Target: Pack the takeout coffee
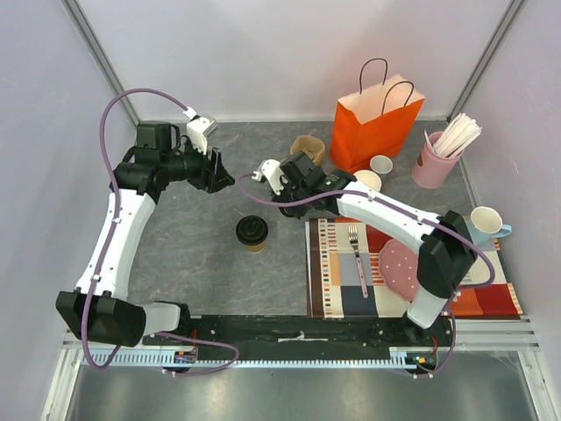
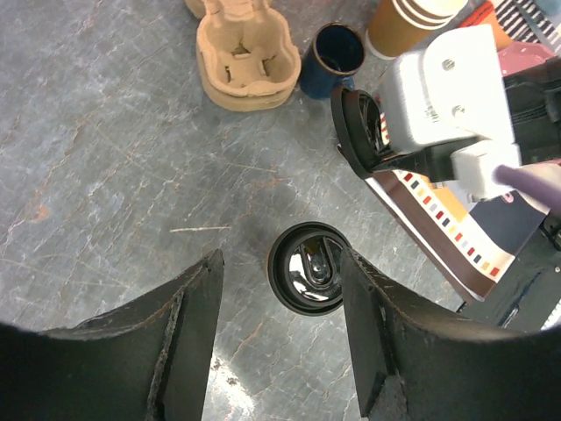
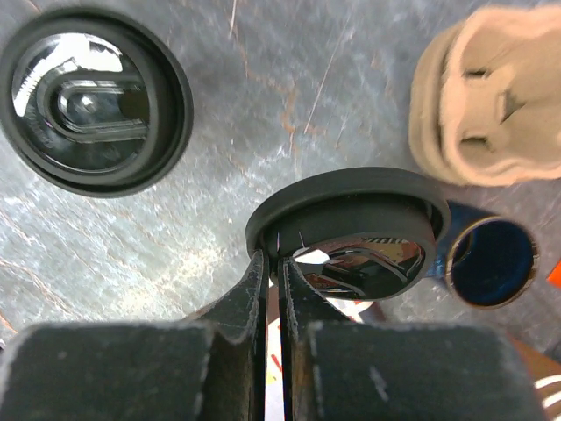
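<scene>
The robot needs to lower its right gripper next to the bare table beside the takeout coffee (image 1: pixel 252 232) and let go of the loose lid, because that coffee already has a black lid.
The takeout coffee (image 1: pixel 252 232), a brown paper cup with a black lid, stands upright on the grey table left of the placemat. In the left wrist view it (image 2: pixel 307 267) lies below and ahead of my open, empty left gripper (image 2: pixel 280 351). The left gripper (image 1: pixel 217 171) hovers up and to the left of the cup. My right gripper (image 1: pixel 279 182) is above the table just beyond the cup. It (image 3: pixel 273 263) is shut on the rim of a loose black lid (image 3: pixel 351 232), held on edge. The coffee shows at the upper left of the right wrist view (image 3: pixel 92 101).
An orange paper bag (image 1: pixel 372 127) stands open at the back. A pulp cup carrier (image 1: pixel 308 147) and a dark blue cup (image 2: pixel 337 54) sit near it. Paper cups (image 1: pixel 375 171), a pink straw holder (image 1: pixel 436 158), and a striped placemat (image 1: pixel 342 303) with a fork (image 1: pixel 358 259) lie to the right.
</scene>
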Tool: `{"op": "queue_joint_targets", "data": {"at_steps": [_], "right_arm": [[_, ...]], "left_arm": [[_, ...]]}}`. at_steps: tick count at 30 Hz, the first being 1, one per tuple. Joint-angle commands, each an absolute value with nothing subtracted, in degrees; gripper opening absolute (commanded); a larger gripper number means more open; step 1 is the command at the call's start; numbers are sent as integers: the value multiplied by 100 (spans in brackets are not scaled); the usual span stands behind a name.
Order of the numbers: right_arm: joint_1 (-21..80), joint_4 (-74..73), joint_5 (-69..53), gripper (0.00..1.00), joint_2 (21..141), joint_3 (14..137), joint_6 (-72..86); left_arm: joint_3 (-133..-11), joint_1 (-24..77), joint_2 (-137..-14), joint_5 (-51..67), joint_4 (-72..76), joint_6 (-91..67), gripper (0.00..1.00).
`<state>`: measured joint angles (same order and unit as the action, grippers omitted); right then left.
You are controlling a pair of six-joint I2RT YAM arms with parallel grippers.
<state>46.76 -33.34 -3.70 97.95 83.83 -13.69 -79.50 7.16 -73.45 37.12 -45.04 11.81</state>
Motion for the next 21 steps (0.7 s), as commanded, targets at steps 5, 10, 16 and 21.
{"op": "queue_joint_targets", "data": {"at_steps": [5,10,16,21], "right_arm": [[4606,-3788,-273,0,10712,8964,-827],[4430,-3788,-545,0,11100,9211,-589],[4412,-3806,-563,0,11373,9325,-492],[4421,-3841,-528,6,11522,9474,-431]], "left_arm": [[-7770,729,-7242,3489,-4175,1240,62],[-7682,729,-7198,3366,-4175,1309,62],[-7620,721,-7233,3313,-4184,1354,61],[-7638,729,-7233,3340,-4184,1353,61]]}}
